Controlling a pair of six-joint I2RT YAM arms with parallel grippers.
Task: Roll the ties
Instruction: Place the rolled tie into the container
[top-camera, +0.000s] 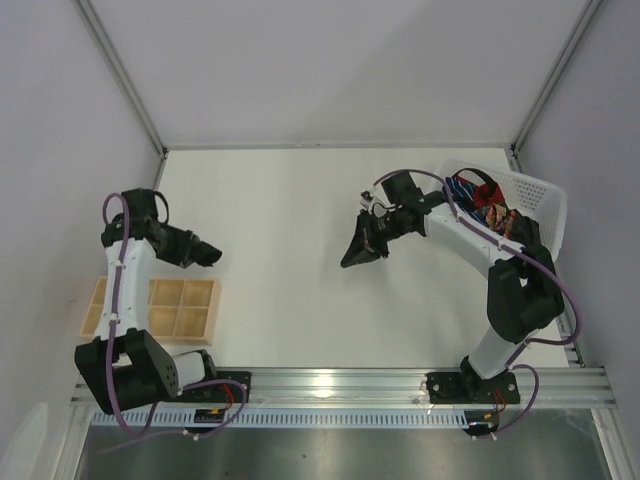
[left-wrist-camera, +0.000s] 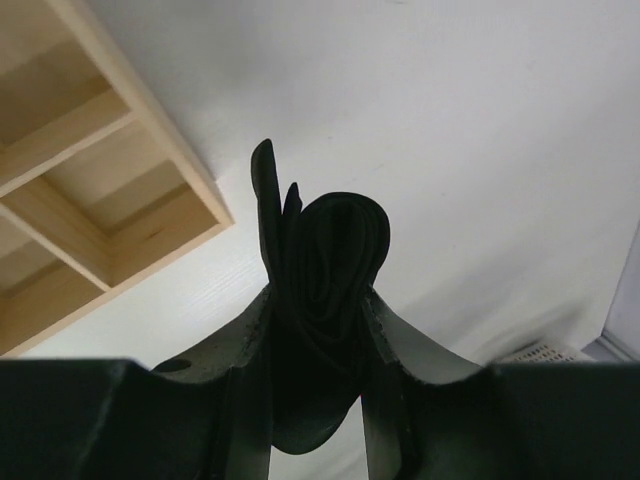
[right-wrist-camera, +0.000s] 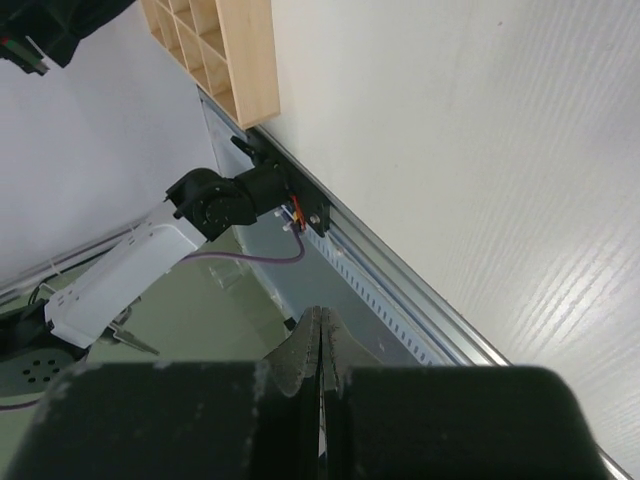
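Observation:
The tray's far corner section (left-wrist-camera: 128, 192) is empty below and back of my left gripper, so next I need to move the gripper back and down to let go of the black tie (left-wrist-camera: 335, 250) there.
A rolled black tie (left-wrist-camera: 335, 250) sits between the fingers of my left gripper (left-wrist-camera: 318, 295), which is shut on it; a loose end sticks up beside the roll. In the top view the left gripper (top-camera: 210, 256) hangs just beyond the far right corner of the wooden compartment tray (top-camera: 180, 305). Several other ties (top-camera: 487, 207), red, blue-white striped and brown patterned, lie bunched in the white lattice basket (top-camera: 548, 200) at the right. My right gripper (top-camera: 355, 255) is shut and empty over the middle of the table, its fingers (right-wrist-camera: 312, 335) pressed together.
The wooden tray (left-wrist-camera: 110, 230) has square compartments and lies at the left near edge. The metal rail (top-camera: 330, 380) runs along the near edge with both arm bases on it. Grey walls enclose the table on the left, back and right.

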